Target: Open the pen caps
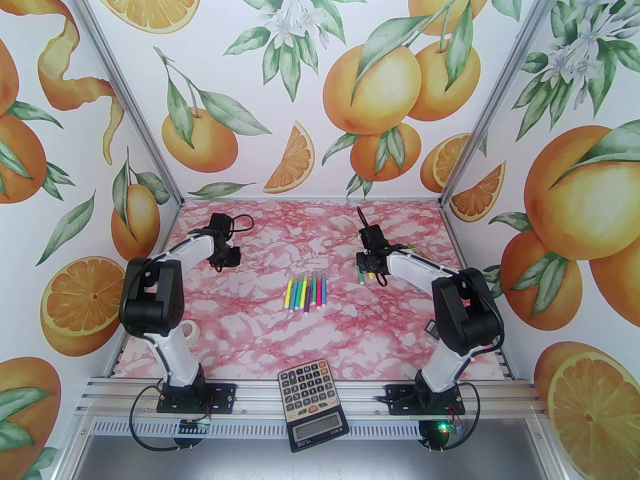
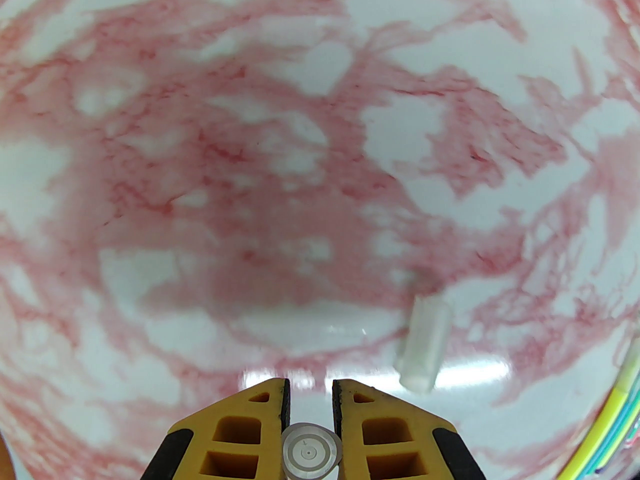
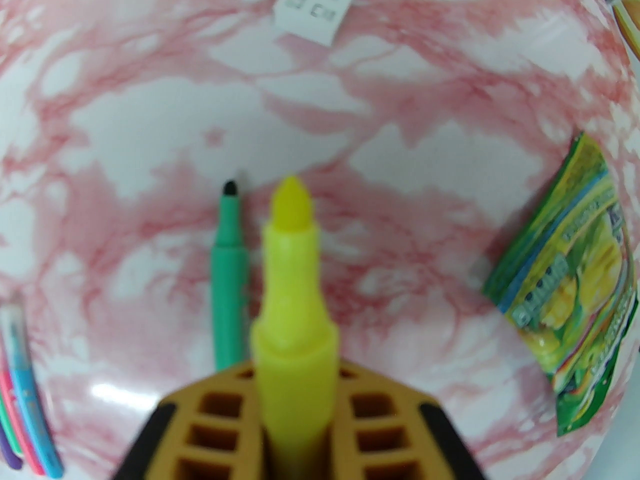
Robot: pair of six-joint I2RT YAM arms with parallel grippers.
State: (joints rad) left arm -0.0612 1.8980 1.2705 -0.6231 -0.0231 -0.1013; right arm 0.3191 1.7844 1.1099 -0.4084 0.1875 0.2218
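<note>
I will next move my right gripper down to the bare marble beside the uncapped green pen (image 3: 229, 273) and release the yellow pen there, since it already shows its bare tip.
My left gripper (image 2: 311, 388) is shut on a clear pen cap (image 2: 311, 453), seen end-on between the yellow fingers. A second clear cap (image 2: 422, 343) lies on the marble table just right of it. My right gripper (image 3: 295, 383) is shut on a yellow pen (image 3: 292, 278) whose bare tip points away from the camera. An uncapped green pen (image 3: 229, 273) lies on the table beside it, to its left. From above, the left gripper (image 1: 223, 260) hovers at the far left and the right gripper (image 1: 367, 270) at the far right, with a row of several pens (image 1: 307, 293) between them.
A green-yellow snack pouch (image 3: 575, 318) lies right of the right gripper, a small white box (image 3: 320, 3) beyond it. A calculator (image 1: 312, 403) rests on the front rail and a tape roll (image 1: 191, 329) by the left arm. Walls close in the table's sides and back.
</note>
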